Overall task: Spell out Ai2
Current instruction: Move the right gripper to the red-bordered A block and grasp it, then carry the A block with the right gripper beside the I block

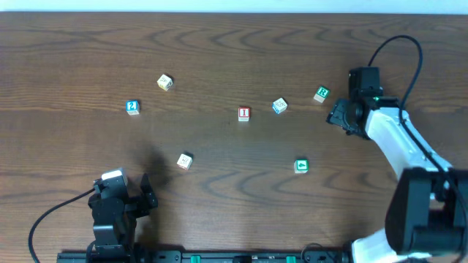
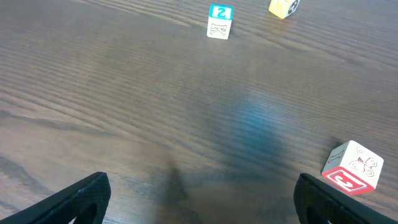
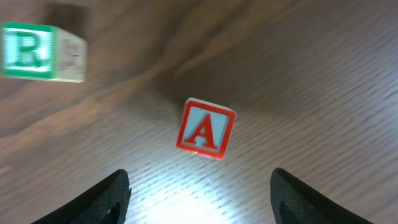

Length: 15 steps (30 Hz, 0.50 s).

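Note:
The red-framed A block [image 3: 206, 129] lies below the open fingers, in line with their gap, so my right gripper should next lower around its sides and close.
A red-framed block with the letter A [image 3: 205, 128] lies on the table just ahead of my right gripper [image 3: 199, 183], between its open, empty fingers. In the overhead view the A block is hidden under the right gripper [image 1: 338, 117]. The red-framed I block [image 1: 243, 113] sits mid-table. The blue 2 block [image 1: 132, 107] lies at the left and shows far ahead in the left wrist view [image 2: 219, 20]. My left gripper [image 2: 199, 199] is open and empty near the front edge [image 1: 146, 192].
A green R block [image 1: 322, 93] lies next to the right gripper [image 3: 40, 53]. A blue-framed block [image 1: 279, 106], a green block [image 1: 300, 166], a yellowish block [image 1: 164, 82] and a white block with a red face [image 2: 353, 167] lie scattered about.

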{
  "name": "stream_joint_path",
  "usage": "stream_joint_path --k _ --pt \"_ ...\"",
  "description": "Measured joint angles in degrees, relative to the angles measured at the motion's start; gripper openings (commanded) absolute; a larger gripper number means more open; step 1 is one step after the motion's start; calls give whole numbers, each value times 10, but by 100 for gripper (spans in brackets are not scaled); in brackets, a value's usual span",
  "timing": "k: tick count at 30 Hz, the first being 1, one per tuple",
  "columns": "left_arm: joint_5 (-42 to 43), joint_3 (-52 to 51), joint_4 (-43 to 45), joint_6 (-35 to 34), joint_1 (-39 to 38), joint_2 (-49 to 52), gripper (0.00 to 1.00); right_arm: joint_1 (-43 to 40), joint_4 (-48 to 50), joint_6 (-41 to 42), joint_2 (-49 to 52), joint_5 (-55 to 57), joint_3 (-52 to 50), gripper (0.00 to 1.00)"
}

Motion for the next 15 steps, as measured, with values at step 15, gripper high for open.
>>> stream_joint_path --k 15 --pt "0 0 0 0 0 0 95 -12 64 48 51 -2 0 65"
